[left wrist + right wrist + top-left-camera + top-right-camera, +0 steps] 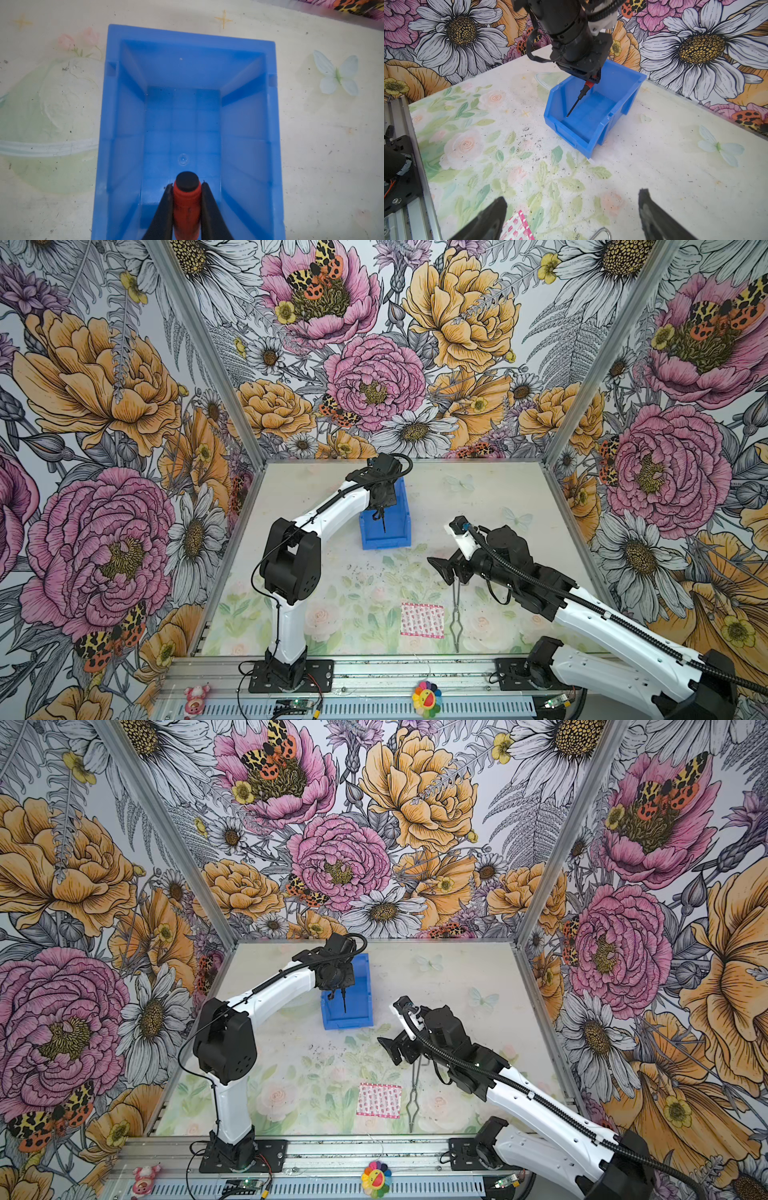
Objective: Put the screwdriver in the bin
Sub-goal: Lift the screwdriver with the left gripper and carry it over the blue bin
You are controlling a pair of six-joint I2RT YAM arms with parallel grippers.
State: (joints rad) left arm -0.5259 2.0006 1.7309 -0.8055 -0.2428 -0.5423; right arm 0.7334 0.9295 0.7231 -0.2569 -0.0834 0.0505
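The screwdriver's tip is still hovering, so my left gripper needs to go down toward the bottom of the blue bin below it and let go of the screwdriver there.
The screwdriver (187,205), with its red handle and black cap, is clamped between the two black fingers of my left gripper (187,184). It hangs point-down over the inside of the blue bin (124,124). From the right wrist view, the thin dark shaft (574,106) slants into the bin (591,143) below the left gripper (591,80), and the tip hovers above the floor. Both top views show the screwdriver (382,522) (344,1002) inside the bin's outline (386,543) (349,1025). My right gripper (572,195) (451,572) hovers open and empty over the table, to the right of the bin and nearer the table's front edge.
Silver tongs (456,614) (413,1102) (602,232) lie on the table just below the right gripper. A pink patterned packet (422,620) (379,1100) (517,228) lies beside them. The flowered back wall stands close behind the bin.
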